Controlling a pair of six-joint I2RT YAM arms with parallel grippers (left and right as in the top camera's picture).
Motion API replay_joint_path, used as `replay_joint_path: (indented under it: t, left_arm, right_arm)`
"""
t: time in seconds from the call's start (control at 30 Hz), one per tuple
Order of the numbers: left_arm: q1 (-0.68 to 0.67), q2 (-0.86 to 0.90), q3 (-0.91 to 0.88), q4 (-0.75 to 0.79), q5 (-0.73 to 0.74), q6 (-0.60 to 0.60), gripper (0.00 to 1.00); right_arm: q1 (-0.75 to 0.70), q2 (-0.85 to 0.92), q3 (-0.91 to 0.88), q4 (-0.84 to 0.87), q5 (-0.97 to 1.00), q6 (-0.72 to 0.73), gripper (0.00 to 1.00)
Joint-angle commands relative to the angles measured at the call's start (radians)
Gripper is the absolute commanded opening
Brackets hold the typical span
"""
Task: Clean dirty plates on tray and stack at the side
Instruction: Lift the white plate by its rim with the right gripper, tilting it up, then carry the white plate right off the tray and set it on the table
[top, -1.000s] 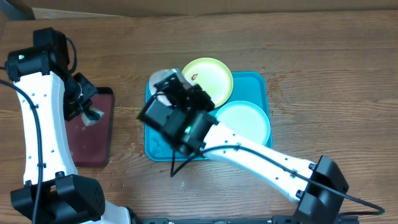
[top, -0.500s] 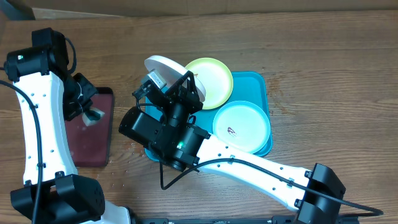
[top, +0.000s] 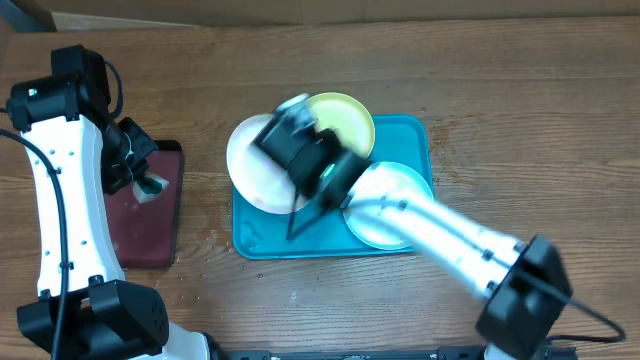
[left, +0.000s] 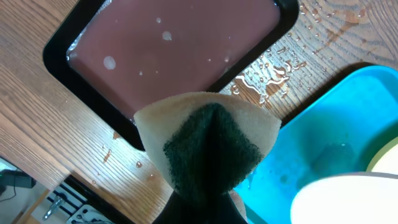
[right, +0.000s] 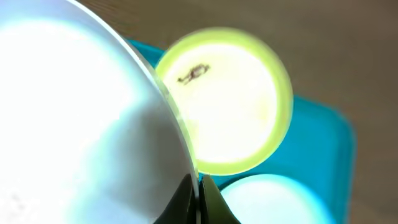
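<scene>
My right gripper swings to the right in the overhead view next, lowers and releases the plate, as bare wood beyond the tray (top: 482, 160) lies that way and below.
My right gripper (top: 300, 135) is shut on the rim of the white plate (top: 255, 165) and holds it over the left end of the turquoise tray (top: 300, 240); the jaws (right: 196, 186) pinch the plate (right: 74, 124) edge. The yellow-green plate (top: 350, 122) with a dark smear (right: 194, 73) lies at the tray's far side. The pale mint plate (top: 395, 200) lies at the tray's right, partly under my arm. My left gripper (top: 140, 178) is shut on a beige-and-dark-green sponge (left: 208, 146) over the maroon tray.
A dark maroon, black-rimmed tray (top: 150, 215) lies left of the turquoise tray, with water drops in it (left: 174, 50). Water drops are on the wood between the trays (left: 273, 68).
My right arm came down a little, tipping the white plate from tilted-up to flatter over the tray's left end. The left arm has not moved.
</scene>
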Motion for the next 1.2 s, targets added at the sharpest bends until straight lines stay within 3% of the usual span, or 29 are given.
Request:
replay_joint_path:
  t: [0.0,0.13,0.23,0.5,0.57,0.83,1.03,1.17]
  left_arm:
    - [0.004,-0.007,0.016,-0.001,0.004,0.020,0.04]
    - [0.004,-0.007,0.016,0.001,0.005,0.020,0.04]
    - [0.003,-0.007,0.016,0.005,0.005,0.019,0.04]
    - [0.003,-0.007,0.016,0.008,0.005,0.019,0.04]
    - [0.003,-0.007,0.016,0.008,0.005,0.019,0.04]
    - [0.003,-0.007,0.016,0.005,0.005,0.019,0.04]
    - [0.003,-0.007,0.016,0.005,0.005,0.020,0.04]
    - [0.003,-0.007,0.016,0.005,0.005,0.020,0.04]
  right_arm:
    - [-0.175,-0.026,0.019,-0.021,-0.447,0.009,0.04]
    - [-0.235,-0.036,0.019,-0.089,-0.404,-0.095,0.04]
    - [-0.195,-0.073,0.019,-0.120,-0.193,-0.114,0.04]
    - [0.138,-0.148,0.019,-0.098,0.802,-0.129,0.04]
    - [0.205,-0.144,0.019,-0.079,0.972,-0.161,0.04]
    - [0.312,-0.144,0.019,-0.050,1.170,-0.290,0.04]
    - [0.334,-0.144,0.019,0.115,1.169,-0.547,0.04]
    - [0.343,-0.144,0.019,0.150,1.141,-0.552,0.04]
